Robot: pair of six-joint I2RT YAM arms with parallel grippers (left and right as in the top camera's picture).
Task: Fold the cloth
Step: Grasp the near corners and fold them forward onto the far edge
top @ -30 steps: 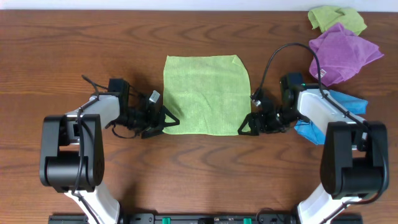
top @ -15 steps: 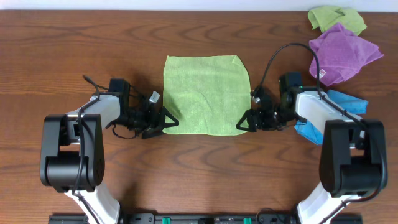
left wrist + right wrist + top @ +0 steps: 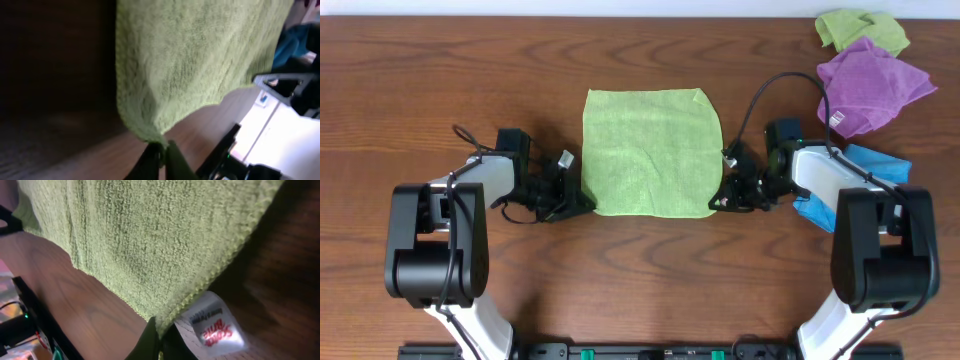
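Observation:
My left gripper should next lift outward to the cloth's far corner on its own side (image 3: 590, 95) and let go there. Both near corners of the cloth are pinched, and the cloth's far edge is flat.
The cloth (image 3: 650, 150) is a lime-green square towel lying flat in the middle of the table. My left gripper (image 3: 586, 202) is shut on its near left corner, and in the left wrist view the cloth (image 3: 195, 65) runs down into the closed left gripper (image 3: 164, 148). At the near right corner my right gripper (image 3: 717, 204) is shut on the cloth too. The right wrist view shows the cloth (image 3: 145, 235) pinched in the right gripper (image 3: 159, 332), with the white tag (image 3: 215, 325) hanging beside the fingers.
A purple cloth (image 3: 870, 85) and a second green cloth (image 3: 860, 28) lie crumpled at the far right corner. A blue cloth (image 3: 865, 185) lies under my right arm. The table's near edge runs below both arms.
Both grippers moved inward to the cloth's near corners and went from open to shut on them. The cloth itself still lies flat.

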